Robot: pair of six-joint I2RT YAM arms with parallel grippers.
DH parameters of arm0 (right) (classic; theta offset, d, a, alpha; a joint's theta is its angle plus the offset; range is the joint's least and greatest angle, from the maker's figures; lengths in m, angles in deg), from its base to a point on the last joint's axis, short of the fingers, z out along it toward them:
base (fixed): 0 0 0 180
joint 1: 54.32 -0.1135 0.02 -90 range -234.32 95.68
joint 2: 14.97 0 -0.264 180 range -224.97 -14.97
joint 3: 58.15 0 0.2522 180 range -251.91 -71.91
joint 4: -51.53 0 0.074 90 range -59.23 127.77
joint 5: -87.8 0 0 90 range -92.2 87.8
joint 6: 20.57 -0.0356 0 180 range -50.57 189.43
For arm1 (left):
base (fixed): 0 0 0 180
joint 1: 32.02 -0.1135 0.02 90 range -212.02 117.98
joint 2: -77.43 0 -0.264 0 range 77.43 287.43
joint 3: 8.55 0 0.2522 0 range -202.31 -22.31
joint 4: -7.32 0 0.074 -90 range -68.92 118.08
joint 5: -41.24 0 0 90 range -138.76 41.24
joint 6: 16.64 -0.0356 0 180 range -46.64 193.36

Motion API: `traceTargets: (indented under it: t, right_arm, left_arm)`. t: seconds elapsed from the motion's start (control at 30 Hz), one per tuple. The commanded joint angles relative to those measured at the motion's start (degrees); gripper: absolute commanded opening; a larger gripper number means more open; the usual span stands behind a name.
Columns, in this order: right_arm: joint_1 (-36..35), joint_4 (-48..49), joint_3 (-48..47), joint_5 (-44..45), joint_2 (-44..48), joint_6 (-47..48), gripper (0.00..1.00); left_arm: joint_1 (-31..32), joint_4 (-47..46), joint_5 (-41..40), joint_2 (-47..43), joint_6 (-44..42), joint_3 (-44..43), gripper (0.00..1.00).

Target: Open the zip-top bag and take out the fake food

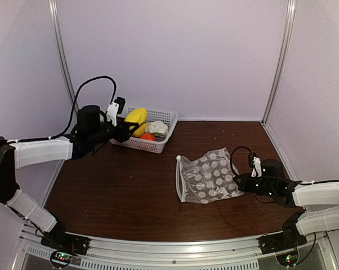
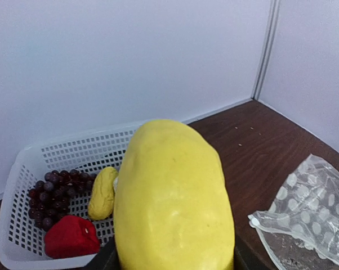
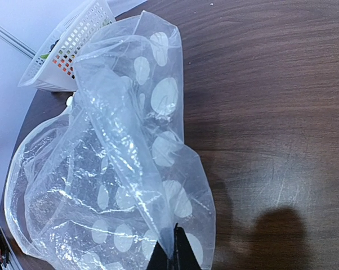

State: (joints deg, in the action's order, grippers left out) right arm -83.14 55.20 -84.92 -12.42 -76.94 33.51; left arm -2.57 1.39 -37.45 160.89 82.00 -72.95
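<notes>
My left gripper should move outward over the basket (image 1: 165,117) and go down to let go of the large yellow food piece next to the red food piece, where the bare bottom of the basket shows.
The clear zip-top bag (image 1: 209,175) with white dots lies crumpled on the brown table, and no food shows inside it. My right gripper (image 1: 241,181) is shut on a fold at its right edge; in the right wrist view the black fingertips (image 3: 175,256) pinch the bag's plastic (image 3: 119,169). My left gripper (image 1: 121,126) is shut on a large yellow fake food piece (image 2: 175,208) and holds it above the near edge of the white basket (image 1: 165,117). In the basket lie a purple grape bunch (image 2: 51,191), a small yellow piece (image 2: 103,192), a red piece (image 2: 71,236) and a white lumpy piece (image 1: 157,128).
The basket stands at the back left of the table, near the rear wall. White enclosure walls with metal posts close in the back and both sides. The bag's open end (image 2: 310,214) shows to the right of the left gripper.
</notes>
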Motion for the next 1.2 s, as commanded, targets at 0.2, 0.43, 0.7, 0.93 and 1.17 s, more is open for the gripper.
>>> traceTargets:
  t: [0.2,0.43,0.7,0.93,1.17]
  right_arm:
    - [0.9,2.1,-0.6,0.0,-1.6,1.0,0.0]
    - [1.0,3.3,-1.2,-0.3,-2.7,1.1,0.0]
    - [1.2,3.9,-2.8,-0.7,-4.8,1.9,0.0]
    - [1.4,4.6,-3.2,-0.9,-5.6,2.0,0.0]
    - [2.0,3.1,-4.3,-0.4,-5.1,2.7,0.0]
  left_arm:
    - [-7.9,11.7,-2.6,20.2,3.0,-23.3,0.41]
    - [-9.0,17.3,-3.6,33.8,2.5,-36.9,0.46]
    - [-9.0,21.3,-3.4,41.5,1.7,-43.0,0.54]
    - [-9.0,24.4,-3.9,43.6,0.7,-45.9,0.69]
    - [-9.0,24.7,-3.1,38.9,0.8,-44.1,0.98]
